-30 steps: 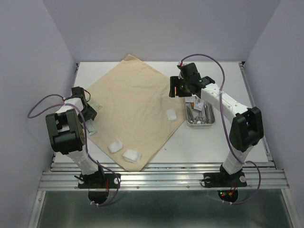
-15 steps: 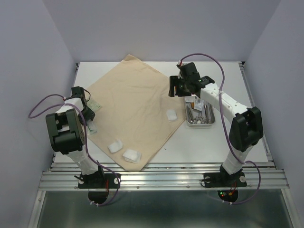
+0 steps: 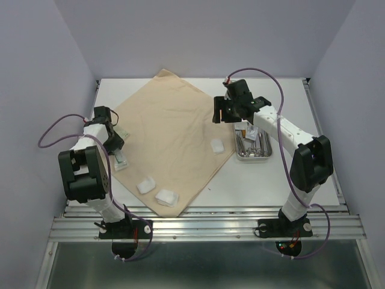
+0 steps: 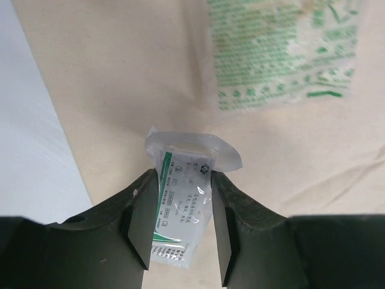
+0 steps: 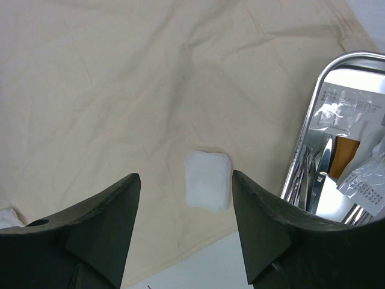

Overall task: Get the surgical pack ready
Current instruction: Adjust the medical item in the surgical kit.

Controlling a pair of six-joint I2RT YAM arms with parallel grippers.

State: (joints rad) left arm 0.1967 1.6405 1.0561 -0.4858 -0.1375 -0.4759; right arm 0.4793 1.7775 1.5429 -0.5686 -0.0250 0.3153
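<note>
The cloth's bare middle has room, so I will move my left gripper to the right in the top view, over that spot, and release the packet.
The beige cloth (image 3: pixel 171 135) lies spread on the table. Three white gauze pads lie on it: one near its right corner (image 3: pixel 217 146), two near the front (image 3: pixel 145 185) (image 3: pixel 166 197). The steel tray (image 3: pixel 242 155) stands right of the cloth with silver scissors and forceps (image 5: pixel 317 174) and packets in it. My left gripper (image 4: pixel 183 180) is shut on a small clear packet with green print (image 4: pixel 179 208) at the cloth's left edge (image 4: pixel 120 72). My right gripper (image 5: pixel 184 180) is open, above the right gauze pad (image 5: pixel 208 179), beside the tray's rim (image 5: pixel 313 102).
A larger green-printed plastic packet (image 4: pixel 283 54) lies on the cloth just beyond my left gripper. Bare white table (image 4: pixel 30 156) runs left of the cloth. Grey walls close in the table at the back and sides.
My left arm has shifted slightly with the small packet between its fingers. My right gripper has edged a little to the left, above the cloth's right corner.
</note>
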